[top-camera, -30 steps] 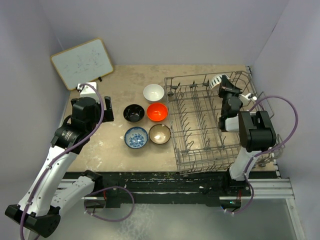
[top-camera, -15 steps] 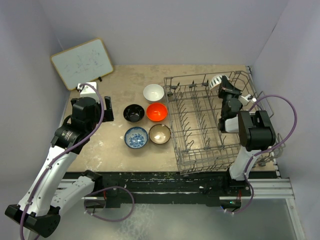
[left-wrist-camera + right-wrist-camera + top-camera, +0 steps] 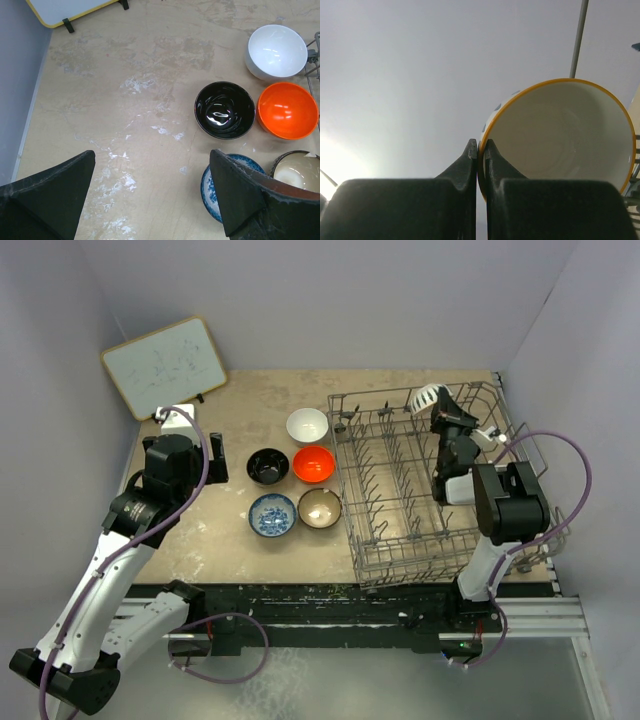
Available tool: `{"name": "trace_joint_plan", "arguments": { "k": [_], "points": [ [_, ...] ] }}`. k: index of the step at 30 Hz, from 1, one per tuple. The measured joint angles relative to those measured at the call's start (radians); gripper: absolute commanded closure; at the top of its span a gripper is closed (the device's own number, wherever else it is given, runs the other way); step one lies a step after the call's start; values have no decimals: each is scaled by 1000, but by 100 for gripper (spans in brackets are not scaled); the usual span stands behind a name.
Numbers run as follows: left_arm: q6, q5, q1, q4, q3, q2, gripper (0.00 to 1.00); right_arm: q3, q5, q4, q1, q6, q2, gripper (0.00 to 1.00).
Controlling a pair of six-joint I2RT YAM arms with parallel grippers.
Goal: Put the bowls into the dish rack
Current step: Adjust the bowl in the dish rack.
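Observation:
My right gripper still holds the bowl above the wires at the rack's far end [image 3: 425,424]. Next it should lower slightly back, set the bowl among them and release it.
My right gripper [image 3: 443,413] is shut on the rim of the cream-beige bowl [image 3: 429,396], which has an orange edge and blue dots. It holds the bowl tilted above the far end of the grey wire dish rack [image 3: 400,502]. In the right wrist view the fingers [image 3: 470,161] pinch the bowl's [image 3: 565,142] left rim. The white [image 3: 307,425], black [image 3: 267,466], orange-red [image 3: 314,463], blue-and-white [image 3: 272,514] and brown [image 3: 320,508] bowls sit on the table left of the rack. My left gripper [image 3: 195,452] is open and empty, hovering left of them [image 3: 152,200].
A white board [image 3: 165,363] leans at the far left corner. The grey walls close in the table on the left, far and right sides. In the left wrist view the black bowl [image 3: 225,110] and orange-red bowl [image 3: 287,110] lie ahead to the right.
My right gripper has shifted the cream-beige bowl slightly left and farther over the rack's far end. The left arm has not moved.

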Motion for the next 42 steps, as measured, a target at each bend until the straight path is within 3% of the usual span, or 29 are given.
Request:
{"name": "trace_joint_plan", "arguments": {
  "k": [13, 33, 42],
  "points": [
    [0, 0, -6, 1, -2, 4, 1, -108, 69, 2, 15, -12, -33, 100],
    [0, -14, -6, 8, -2, 9, 1, -105, 96, -18, -23, -50, 18, 100],
    [0, -15, -6, 19, -12, 9, 1, -106, 97, -54, -25, -39, 18, 85]
  ]
}}
